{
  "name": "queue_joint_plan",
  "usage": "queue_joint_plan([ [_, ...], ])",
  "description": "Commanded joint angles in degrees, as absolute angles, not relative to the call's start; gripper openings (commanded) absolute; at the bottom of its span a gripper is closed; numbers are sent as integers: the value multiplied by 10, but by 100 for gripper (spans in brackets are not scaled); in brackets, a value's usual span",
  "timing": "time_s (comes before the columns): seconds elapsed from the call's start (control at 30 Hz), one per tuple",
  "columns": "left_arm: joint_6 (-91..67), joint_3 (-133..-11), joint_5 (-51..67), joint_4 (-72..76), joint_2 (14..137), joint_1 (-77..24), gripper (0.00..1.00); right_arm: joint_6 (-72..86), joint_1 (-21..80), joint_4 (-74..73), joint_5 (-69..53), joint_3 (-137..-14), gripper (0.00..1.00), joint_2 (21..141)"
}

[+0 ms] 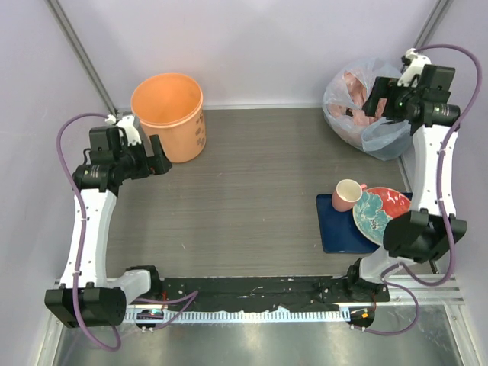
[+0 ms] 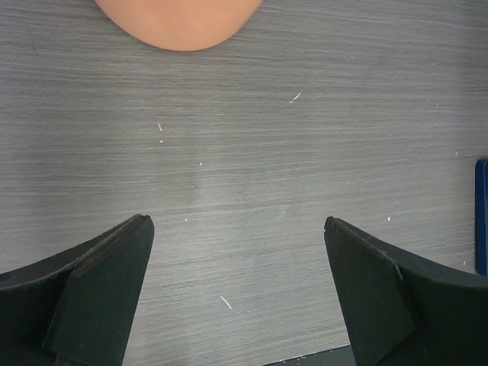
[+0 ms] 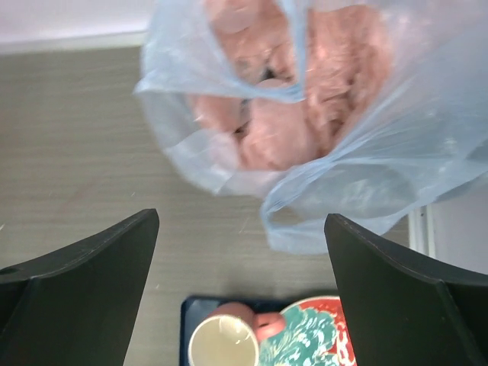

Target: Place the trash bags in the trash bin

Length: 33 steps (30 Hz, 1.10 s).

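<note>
The fold lies bare in the sack's opening, so my right gripper should next move down and outward and close on the rounded pale-pink fold (image 1: 361, 118) (image 3: 277, 137) there.
The orange trash bin (image 1: 169, 114) stands upright and empty-looking at the back left; its lower wall shows at the top of the left wrist view (image 2: 179, 19). No loose pale-pink trash bag shows. Pink plastic is only seen stuffed inside a bluish-clear sack (image 1: 358, 103) at the back right, also in the right wrist view (image 3: 305, 114). My left gripper (image 1: 160, 156) is open and empty just in front of the bin, above bare table (image 2: 235, 222). My right gripper (image 1: 375, 99) is open and empty, held over the sack's near side (image 3: 241, 217).
A pink cup (image 1: 348, 193) and a red-and-teal patterned plate (image 1: 381, 213) sit on a dark blue tray (image 1: 339, 236) at the right; they also show in the right wrist view: cup (image 3: 225, 339), plate (image 3: 320, 339). Walls close off the back and sides.
</note>
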<state>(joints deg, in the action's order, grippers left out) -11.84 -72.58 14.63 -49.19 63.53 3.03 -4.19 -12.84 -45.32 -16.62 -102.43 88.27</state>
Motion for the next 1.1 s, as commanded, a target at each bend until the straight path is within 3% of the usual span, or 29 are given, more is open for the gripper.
queue_joint_plan([
  [0.0, -122, -751, 180, -461, 656, 32, 100, -22, -165, -417, -166, -1081, 95, 939],
  [0.37, -119, -740, 215, -447, 680, 32, 100, -35, -164, -411, -186, -1122, 68, 1034],
  [1.07, -103, -744, 204, -459, 703, 32, 100, -46, -105, -382, -95, -1172, 61, 1162],
])
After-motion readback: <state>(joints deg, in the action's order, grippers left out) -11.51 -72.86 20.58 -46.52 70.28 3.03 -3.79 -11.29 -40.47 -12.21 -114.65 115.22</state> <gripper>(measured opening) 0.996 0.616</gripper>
